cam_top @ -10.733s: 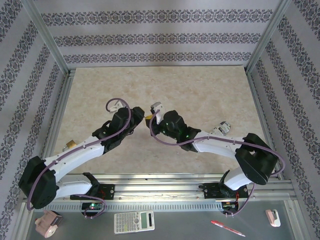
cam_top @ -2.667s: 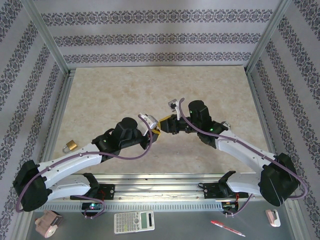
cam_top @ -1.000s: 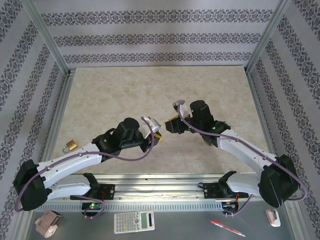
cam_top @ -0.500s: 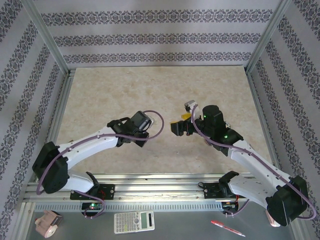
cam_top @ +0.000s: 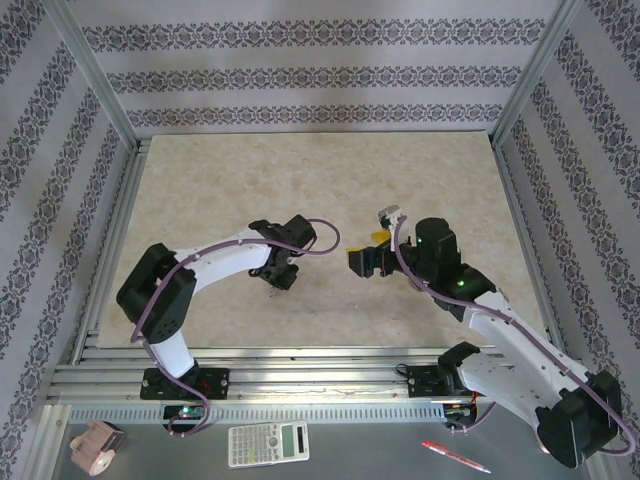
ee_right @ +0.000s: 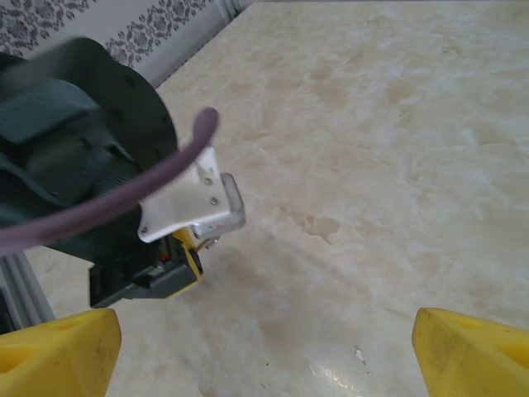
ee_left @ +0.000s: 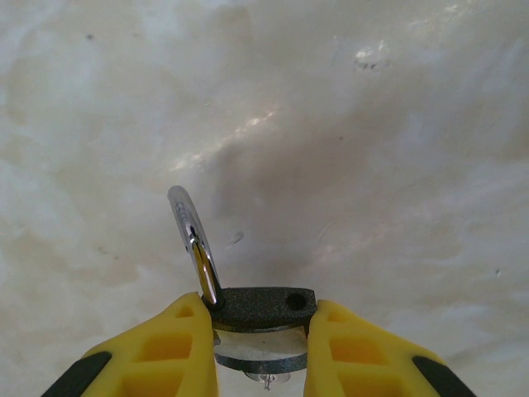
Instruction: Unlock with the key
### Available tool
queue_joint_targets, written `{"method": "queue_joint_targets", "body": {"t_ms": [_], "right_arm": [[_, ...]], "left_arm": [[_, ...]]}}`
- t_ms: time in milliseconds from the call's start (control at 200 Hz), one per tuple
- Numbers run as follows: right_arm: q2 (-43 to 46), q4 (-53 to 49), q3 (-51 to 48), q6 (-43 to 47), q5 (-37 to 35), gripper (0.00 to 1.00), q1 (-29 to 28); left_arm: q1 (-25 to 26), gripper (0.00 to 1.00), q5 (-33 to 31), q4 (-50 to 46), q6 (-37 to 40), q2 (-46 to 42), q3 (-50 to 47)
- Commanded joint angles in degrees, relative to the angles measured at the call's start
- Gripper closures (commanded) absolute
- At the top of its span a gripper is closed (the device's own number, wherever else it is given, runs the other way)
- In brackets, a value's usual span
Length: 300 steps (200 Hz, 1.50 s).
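Observation:
I need to lower the black padlock (ee_left: 258,308) to the marble-patterned table with my left gripper and release it there, as its silver shackle is already swung open.
My left gripper (ee_left: 260,313) is shut on a black padlock (ee_left: 258,308), its yellow fingers pressing the two sides of the body. The silver shackle (ee_left: 188,231) stands swung out, with one end free and its empty hole showing in the body's top. A small silvery piece (ee_left: 266,379) pokes out under the body; I cannot tell whether it is the key. In the top view the left gripper (cam_top: 281,274) points down at the table. My right gripper (cam_top: 362,262) is open a little to its right and holds nothing, its fingers (ee_right: 59,346) wide apart.
The marble-patterned table (cam_top: 320,180) has patterned walls on three sides and aluminium rails (cam_top: 300,375) along the near edge. A calculator (cam_top: 267,440), a red pen (cam_top: 455,457) and a pink object (cam_top: 97,447) lie in front of the rails.
The right gripper has opened wide and drawn back to the right. The left arm has swung the padlock down and to the front, and its gripper now points down at the table.

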State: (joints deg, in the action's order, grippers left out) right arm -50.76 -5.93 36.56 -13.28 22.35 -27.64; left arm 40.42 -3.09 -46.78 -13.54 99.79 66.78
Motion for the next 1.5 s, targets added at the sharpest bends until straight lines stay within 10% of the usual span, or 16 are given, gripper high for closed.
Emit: {"method": "queue_joint_targets", "body": {"t_ms": [0,490,670,1014,1494], "right_arm": [[2.4,-1.4,-0.7,-0.4,0.9,0.09,0.8],[7.3,-4.4,-2.0,-0.6,1.0,0.08,2.6],[7.4,-4.7,-2.2,-1.0,1.6,0.07,2.8],[9.4,-4.7,-2.7,-2.7,1.3,0.05,2.9],[13.3,-21.6,1.8,-13.0,-8.6,0.02,2.0]], "left_arm": [[-0.3,1.00,2.6,-2.5,0.4,2.3,2.2],[0.2,1.00,8.4,-2.9,2.1,8.7,5.4],[0.2,0.52,7.3,-3.9,1.1,7.3,6.5],[-1.9,0.34,5.8,-3.6,-4.3,-3.2,8.6],[-20.8,0.06,9.0,9.9,-10.8,-34.8,-5.2]]}}
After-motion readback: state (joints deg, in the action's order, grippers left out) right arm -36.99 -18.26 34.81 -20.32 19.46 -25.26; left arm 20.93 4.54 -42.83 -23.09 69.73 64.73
